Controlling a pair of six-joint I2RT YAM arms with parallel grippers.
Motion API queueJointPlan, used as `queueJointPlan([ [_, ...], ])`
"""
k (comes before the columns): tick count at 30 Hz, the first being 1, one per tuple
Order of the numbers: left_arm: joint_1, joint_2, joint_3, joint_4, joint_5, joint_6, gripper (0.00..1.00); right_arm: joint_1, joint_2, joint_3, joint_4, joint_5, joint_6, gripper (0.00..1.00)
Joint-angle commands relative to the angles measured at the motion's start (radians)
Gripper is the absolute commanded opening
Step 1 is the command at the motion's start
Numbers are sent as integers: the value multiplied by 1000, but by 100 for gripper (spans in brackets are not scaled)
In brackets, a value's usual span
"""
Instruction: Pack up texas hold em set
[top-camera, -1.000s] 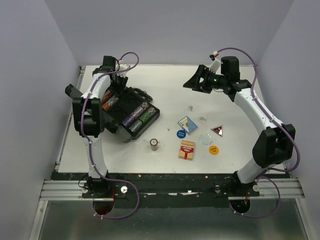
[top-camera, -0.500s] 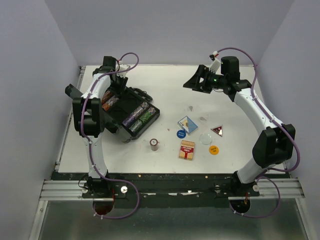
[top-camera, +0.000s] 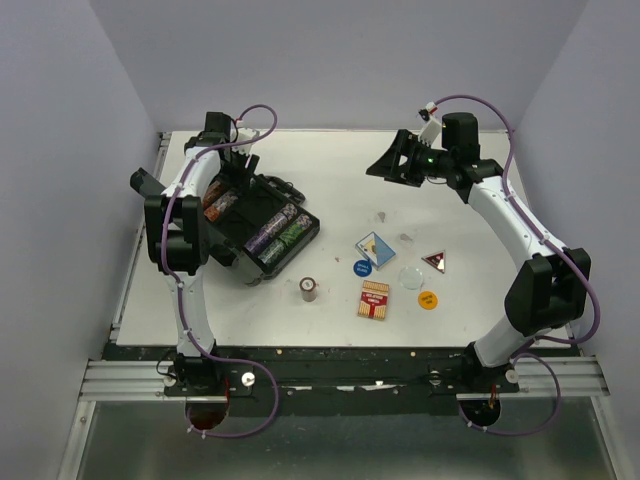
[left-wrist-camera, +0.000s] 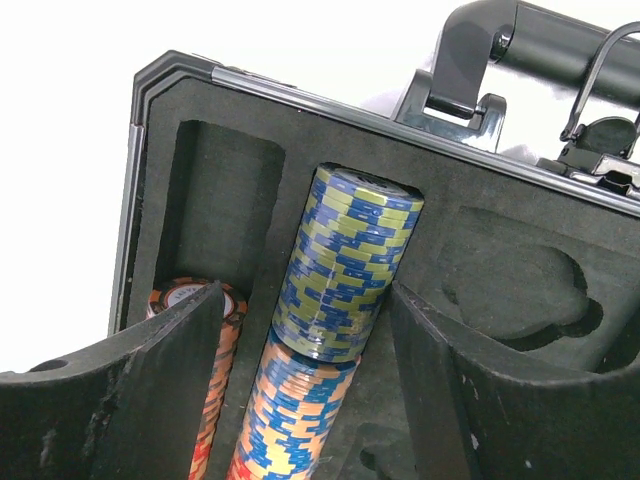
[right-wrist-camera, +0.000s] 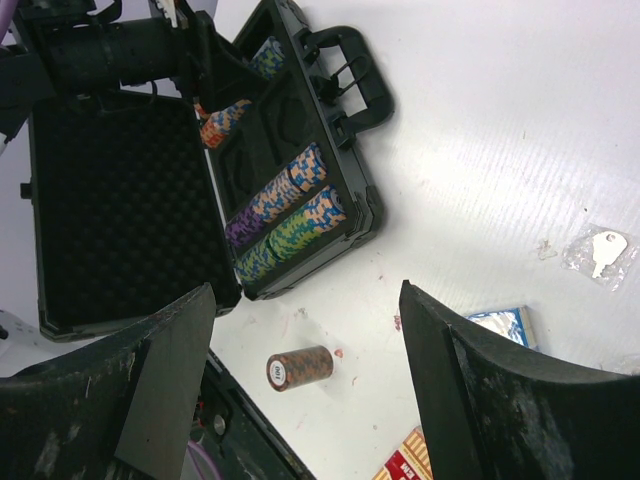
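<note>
Next, the right gripper moves back and down over the brown chip stack (top-camera: 309, 290) (right-wrist-camera: 300, 368), since it stands below and to the gripper's left in the top view.
The texas hold em set's black case (top-camera: 262, 228) lies open at the table's left, with rows of chips in its foam slots. My left gripper (top-camera: 235, 178) hangs over the case's far end. In the left wrist view it (left-wrist-camera: 305, 330) is open, its fingers standing apart on either side of a yellow-blue chip stack (left-wrist-camera: 345, 265) lying in a slot. My right gripper (top-camera: 392, 160) is open and empty, raised over the far middle. On the table lie a brown chip stack (top-camera: 309, 290), a red deck (top-camera: 375, 299), a blue deck (top-camera: 375, 247), and blue (top-camera: 362, 267), orange (top-camera: 428, 299) and clear (top-camera: 411, 276) buttons.
A small triangular piece (top-camera: 435, 260) lies right of the blue deck, and a bagged key (right-wrist-camera: 598, 250) lies beyond it. The case's handle (right-wrist-camera: 350, 75) points toward the far side. The raised lid (right-wrist-camera: 115, 200) stands on the case's left.
My left gripper's jaws have widened and let go of the yellow-blue chip stack, which now rests in its slot. The right arm has not moved.
</note>
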Motion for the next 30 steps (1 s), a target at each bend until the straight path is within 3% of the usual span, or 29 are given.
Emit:
queueJointPlan([
  [1,6,-19,9,11,-19,6,75,-5,-9,-16,-19,8,-12,82],
  [4,6,-27,21,12,-10,-5,76,-5,-10,-16,-19,10,-16,82],
  [13,3,-128,58,20,52,-86,92,-4,-30,-19,-42,42,-96,82],
  [19,-3,-246,42,46,64,-113,93,30,-17,8,-125,88,-219,82],
  [24,-26,-398,-65,87,88,-157,93,179,29,50,-229,261,-361,81],
  [30,-108,-643,-321,190,55,-188,93,361,135,78,-286,390,-450,79],
])
